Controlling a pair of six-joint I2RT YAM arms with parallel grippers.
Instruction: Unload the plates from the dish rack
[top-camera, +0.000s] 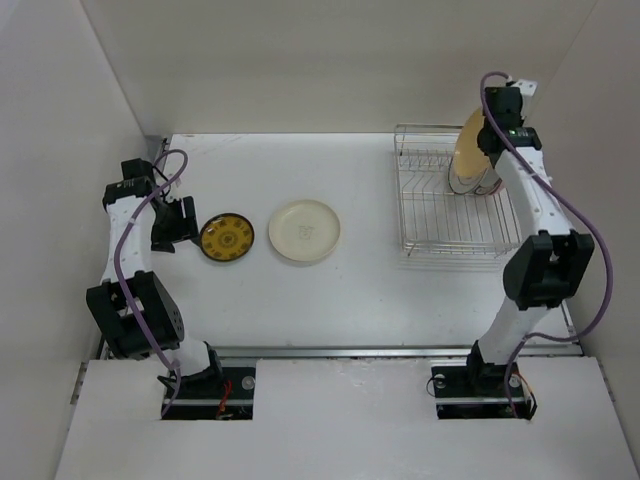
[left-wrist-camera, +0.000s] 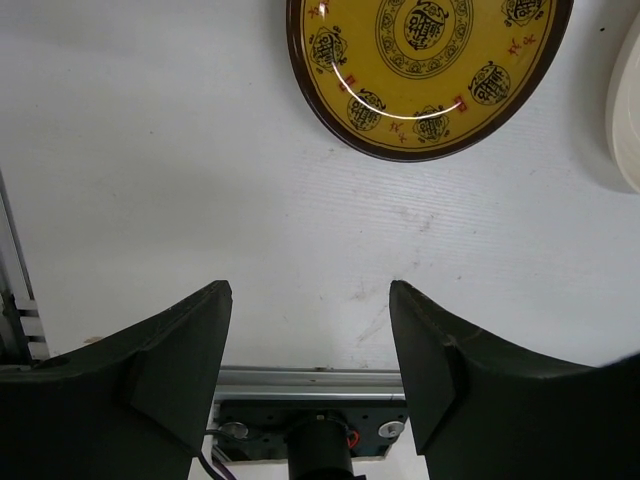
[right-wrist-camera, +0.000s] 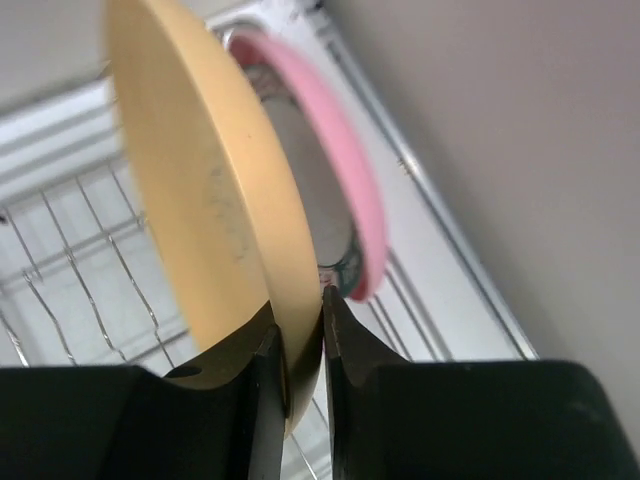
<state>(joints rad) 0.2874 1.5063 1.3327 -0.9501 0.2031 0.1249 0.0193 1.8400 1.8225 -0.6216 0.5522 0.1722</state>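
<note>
The cream plate (top-camera: 304, 231) lies flat and empty. The tan plate tilts down onto it next, once my right gripper lifts clear of the rack (top-camera: 430, 215) and crosses to the cream plate.
My right gripper (top-camera: 487, 140) is shut on the rim of the tan plate (top-camera: 468, 146), which it holds on edge above the back right of the silver wire dish rack (top-camera: 430, 215). In the right wrist view the gripper (right-wrist-camera: 300, 340) pinches the tan plate (right-wrist-camera: 200, 190), with the pink plate (right-wrist-camera: 350, 190) and a patterned plate (right-wrist-camera: 345, 265) standing in the rack behind it. The yellow-and-black plate (top-camera: 226, 238) and the cream plate (top-camera: 304, 231) lie flat on the table. My left gripper (top-camera: 172, 228) is open and empty, just left of the yellow-and-black plate (left-wrist-camera: 430, 70).
White walls close in the table at the back and both sides. The right wall (right-wrist-camera: 520, 150) is close beside the rack. A metal rail (top-camera: 340, 352) runs along the table's near edge. The cream plate's rim (left-wrist-camera: 625, 110) shows at the right of the left wrist view.
</note>
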